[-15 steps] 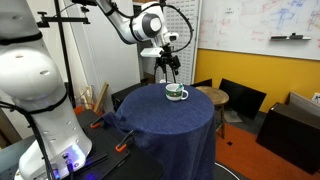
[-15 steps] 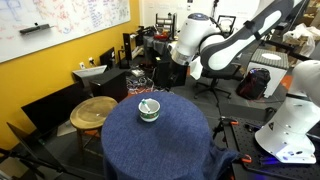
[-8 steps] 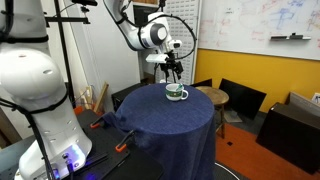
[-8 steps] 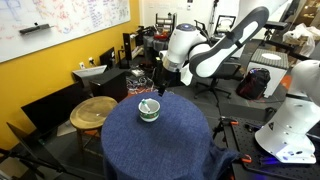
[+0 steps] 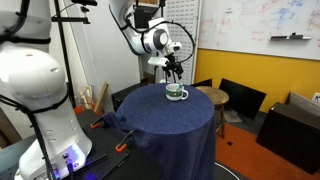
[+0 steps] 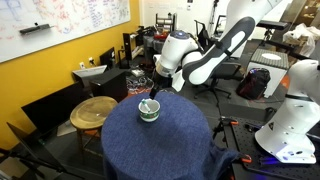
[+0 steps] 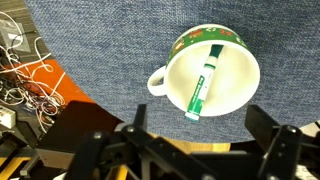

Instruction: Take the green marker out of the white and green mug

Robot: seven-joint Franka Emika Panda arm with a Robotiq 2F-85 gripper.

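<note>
I will next lower my gripper with open fingers onto the green marker's end on the mug's far rim (image 6: 146, 102) (image 7: 194, 108), because that end sticks out past the mug's rim.
The white and green mug (image 7: 212, 72) stands on the blue cloth, its handle to the left in the wrist view. It also shows in both exterior views (image 5: 176, 93) (image 6: 149, 110). The green marker (image 7: 201, 84) leans inside the mug, one end resting on the far rim. My gripper (image 7: 195, 150) is open and empty, hovering above the mug, its fingers (image 7: 268, 128) spread wide on either side of the mug's near edge in the wrist view. In an exterior view the gripper (image 5: 174, 72) hangs just above the mug; it shows in an exterior view (image 6: 153, 93) too.
The mug stands on a round table under a blue cloth (image 5: 170, 115). A wooden stool (image 6: 94, 112) and black chairs (image 5: 240, 98) stand beside it. Cables (image 7: 25, 75) lie on the orange floor. A white robot base (image 5: 57, 157) stands near.
The arm has moved towards the mug and lowered, bringing the open gripper from higher up and a little to the side to just above the mug. The mug and marker have not moved.
</note>
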